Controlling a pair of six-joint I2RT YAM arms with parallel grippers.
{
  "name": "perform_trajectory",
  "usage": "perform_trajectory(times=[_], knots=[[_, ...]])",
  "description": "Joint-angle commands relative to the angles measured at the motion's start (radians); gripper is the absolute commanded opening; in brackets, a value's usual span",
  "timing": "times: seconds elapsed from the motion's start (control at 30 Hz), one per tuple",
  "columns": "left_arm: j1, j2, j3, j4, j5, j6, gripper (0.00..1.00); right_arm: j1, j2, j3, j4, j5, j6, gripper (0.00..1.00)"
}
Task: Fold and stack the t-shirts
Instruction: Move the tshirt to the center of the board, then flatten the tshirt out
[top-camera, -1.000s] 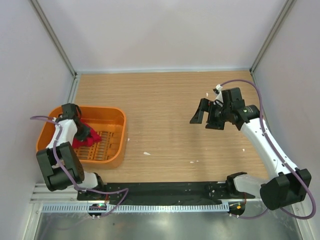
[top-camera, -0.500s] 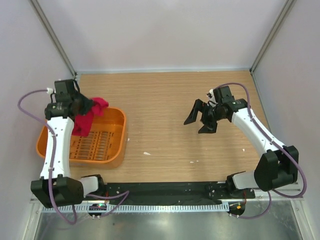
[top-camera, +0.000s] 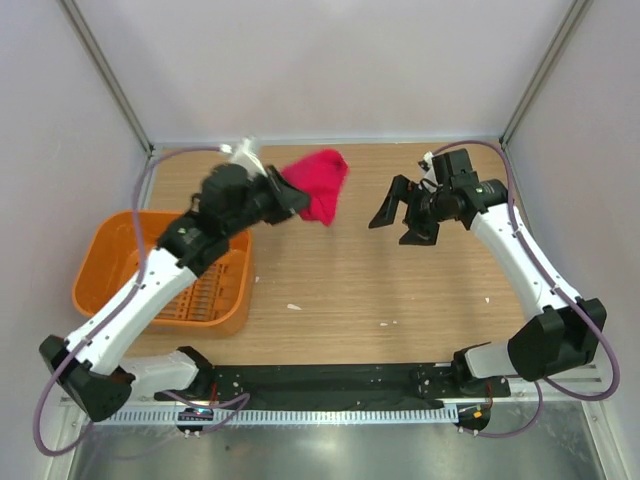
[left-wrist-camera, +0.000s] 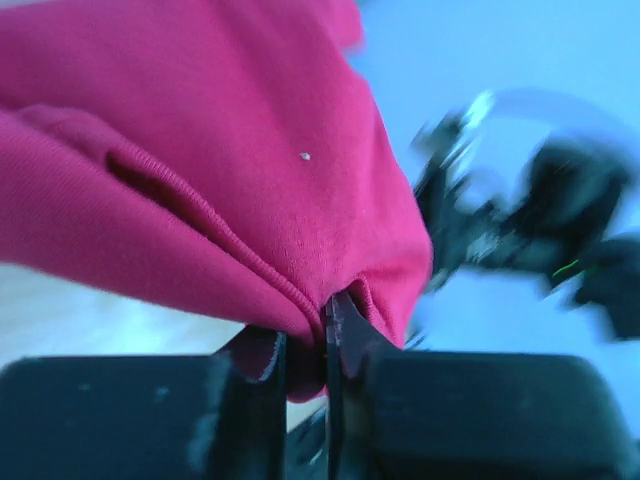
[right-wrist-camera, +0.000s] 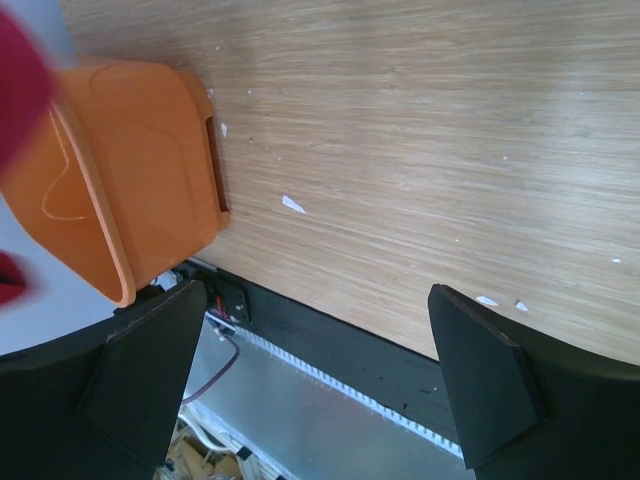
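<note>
I need to move my right gripper back and to the left in the top view next, and then down onto the red t-shirt (top-camera: 319, 183).
The red t-shirt (top-camera: 319, 183) hangs bunched in the air over the far middle of the table, clear of the basket. My left gripper (top-camera: 293, 199) is shut on its cloth; in the left wrist view the red t-shirt (left-wrist-camera: 200, 170) fills the frame above the left gripper (left-wrist-camera: 305, 345), a fold of it pinched between the jaws. My right gripper (top-camera: 402, 219) hovers open to the right of the shirt, apart from it. Nothing lies between the right gripper (right-wrist-camera: 320, 370) fingers; a red blur of the t-shirt (right-wrist-camera: 18, 90) shows at that view's left edge.
The orange slotted basket (top-camera: 108, 242) stands at the left of the wooden table, also seen as the basket (right-wrist-camera: 120, 190) in the right wrist view. Small white scraps (top-camera: 293, 306) lie on the wood. Grey walls close in the far and side edges.
My left arm has lifted the shirt out of the basket and swung it up and right toward the table's far middle. The right gripper has shifted slightly farther back, still open.
</note>
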Motion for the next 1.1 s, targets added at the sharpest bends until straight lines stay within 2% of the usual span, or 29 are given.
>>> perform_trajectory(times=[0.0,0.07,0.1,0.13,0.23,0.3,0.37,0.4,0.43,0.47,0.5,0.53,0.57,0.7,0.83,0.97,1.07], knots=[[-0.217,-0.010,-0.090,-0.050,-0.196,0.098,0.14,0.006,-0.019,0.094,-0.054,0.101,-0.070,1.00],[-0.263,-0.062,-0.175,-0.168,-0.264,0.098,0.59,0.006,-0.025,0.138,-0.118,0.163,-0.130,1.00],[-0.265,-0.078,-0.202,-0.196,-0.291,0.092,0.91,0.006,-0.039,0.141,-0.137,0.197,-0.144,1.00],[-0.260,-0.093,-0.222,-0.260,-0.323,0.100,0.93,0.006,-0.051,0.134,-0.146,0.234,-0.153,1.00],[-0.259,-0.114,-0.237,-0.331,-0.323,0.162,0.93,0.009,-0.122,0.011,-0.113,0.214,-0.150,1.00],[-0.257,-0.108,-0.228,-0.356,-0.303,0.187,0.89,0.033,-0.158,-0.119,-0.079,0.171,-0.121,0.98],[-0.257,-0.096,-0.215,-0.377,-0.279,0.196,0.81,0.128,-0.166,-0.215,-0.030,0.142,-0.086,0.94],[-0.257,-0.085,-0.202,-0.399,-0.274,0.201,0.71,0.171,-0.169,-0.237,-0.013,0.151,-0.042,0.91],[-0.256,-0.081,-0.196,-0.406,-0.272,0.205,0.66,0.266,-0.171,-0.274,0.026,0.177,-0.021,0.82],[-0.256,-0.082,-0.195,-0.411,-0.271,0.210,0.61,0.309,-0.169,-0.288,0.045,0.198,-0.003,0.72],[-0.256,-0.085,-0.194,-0.414,-0.266,0.213,0.52,0.357,-0.162,-0.300,0.060,0.220,0.031,0.60],[-0.256,-0.088,-0.196,-0.417,-0.266,0.215,0.49,0.431,-0.133,-0.314,0.077,0.261,0.042,0.54],[-0.256,-0.093,-0.198,-0.420,-0.268,0.213,0.45,0.475,-0.110,-0.317,0.088,0.274,0.049,0.53],[-0.256,-0.122,-0.225,-0.422,-0.249,0.210,0.43,0.601,-0.004,-0.310,0.102,0.395,0.066,0.53],[-0.254,-0.104,-0.262,-0.391,-0.156,0.216,0.45,0.613,0.018,-0.284,0.062,0.472,0.080,0.55],[-0.256,-0.036,-0.283,-0.351,-0.032,0.215,0.56,0.613,0.038,-0.314,0.080,0.444,0.080,0.60],[-0.256,0.017,-0.273,-0.340,0.008,0.216,0.57,0.613,0.050,-0.336,0.110,0.472,0.071,0.59]])
